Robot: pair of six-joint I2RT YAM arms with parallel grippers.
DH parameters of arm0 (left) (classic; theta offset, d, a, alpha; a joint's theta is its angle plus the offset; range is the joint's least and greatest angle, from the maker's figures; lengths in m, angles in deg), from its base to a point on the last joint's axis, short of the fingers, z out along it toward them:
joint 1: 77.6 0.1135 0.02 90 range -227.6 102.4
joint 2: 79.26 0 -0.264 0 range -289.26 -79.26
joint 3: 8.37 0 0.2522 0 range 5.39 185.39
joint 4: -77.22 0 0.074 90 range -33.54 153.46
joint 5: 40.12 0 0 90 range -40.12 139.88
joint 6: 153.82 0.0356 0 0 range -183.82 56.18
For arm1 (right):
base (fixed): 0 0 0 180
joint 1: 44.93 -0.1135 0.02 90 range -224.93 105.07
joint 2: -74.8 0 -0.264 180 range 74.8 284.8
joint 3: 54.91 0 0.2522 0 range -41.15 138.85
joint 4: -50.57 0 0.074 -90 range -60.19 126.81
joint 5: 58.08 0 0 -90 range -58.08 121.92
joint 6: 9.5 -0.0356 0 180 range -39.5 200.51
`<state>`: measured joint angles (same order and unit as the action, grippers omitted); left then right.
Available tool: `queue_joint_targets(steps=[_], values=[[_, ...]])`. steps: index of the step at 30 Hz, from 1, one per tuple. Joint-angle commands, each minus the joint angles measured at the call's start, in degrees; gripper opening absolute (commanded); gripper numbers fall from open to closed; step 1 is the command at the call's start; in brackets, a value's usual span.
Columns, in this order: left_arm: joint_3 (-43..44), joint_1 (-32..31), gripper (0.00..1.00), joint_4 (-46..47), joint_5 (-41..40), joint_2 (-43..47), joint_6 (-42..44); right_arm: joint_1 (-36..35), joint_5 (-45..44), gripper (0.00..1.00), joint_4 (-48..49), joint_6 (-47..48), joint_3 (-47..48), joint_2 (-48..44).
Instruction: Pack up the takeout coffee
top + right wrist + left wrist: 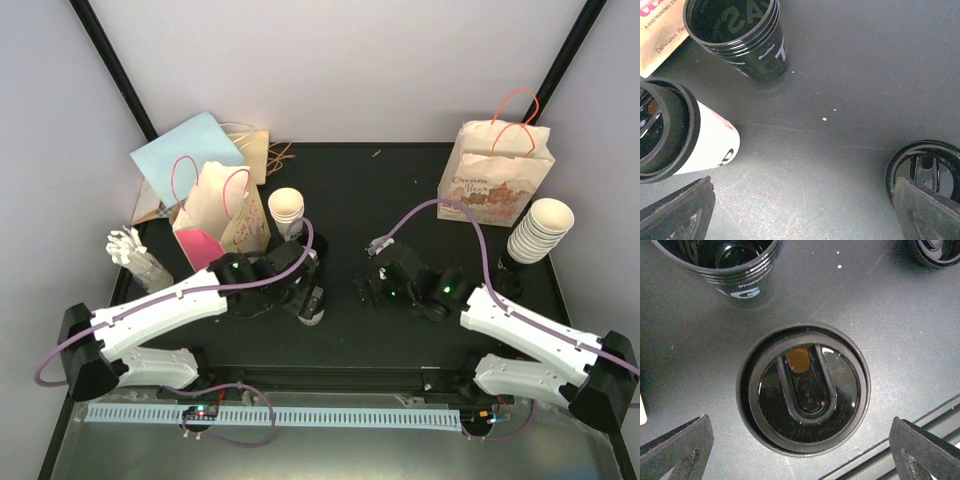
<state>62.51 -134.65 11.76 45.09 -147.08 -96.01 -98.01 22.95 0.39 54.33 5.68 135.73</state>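
The black lid's rim goes between the fingers of my left gripper next, as the gripper lowers over the white cup and closes around the rim.
A white takeout cup with a black lid (803, 387) stands on the black table; the top view shows it (313, 306) under my left arm. My left gripper (802, 455) is open above it, with one finger low on each side and no contact. The cup also shows in the right wrist view (695, 140), at the left. My right gripper (802, 215) is open and empty over bare table, to the right of the cup (372, 287). Two paper bags stand at the back, one with pink handles on the left (222, 210) and one printed on the right (495, 178).
A stack of black cups (735, 35) stands just behind the lidded cup (720, 260). A loose black lid (925, 170) lies by my right finger. White cups (287, 208), a taller white cup stack (540, 232), and white stirrers (135, 255) stand around the mat.
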Motion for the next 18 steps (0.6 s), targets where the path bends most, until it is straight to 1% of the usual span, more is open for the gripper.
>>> queue_joint_targets(steps=[1,6,9,12,16,18], values=[[4.45,-0.73,0.99,-4.19,-4.21,-3.3,-1.48,-0.27,-1.85,1.0,0.07,-1.16,0.91,-1.75],[5.87,-0.86,0.99,-3.67,-3.31,-7.43,-0.89,-0.27,-3.02,1.0,-0.28,-1.6,0.73,-1.69],[7.2,-0.86,0.95,-4.06,-3.41,-10.05,-0.83,-0.28,-3.29,1.0,-0.41,-2.07,0.6,-2.01],[8.64,-0.89,0.95,-5.16,-4.47,-12.63,-1.39,-0.24,-3.33,1.0,-0.27,-2.23,0.08,-2.71],[9.65,-0.95,0.94,-5.59,-4.78,-14.62,-1.52,-0.27,-3.42,1.0,-0.44,-2.08,-0.32,-3.18],[9.91,-0.95,0.92,-5.68,-4.85,-15.01,-1.57,-0.27,-3.41,1.0,-0.57,-2.04,-0.46,-3.19]])
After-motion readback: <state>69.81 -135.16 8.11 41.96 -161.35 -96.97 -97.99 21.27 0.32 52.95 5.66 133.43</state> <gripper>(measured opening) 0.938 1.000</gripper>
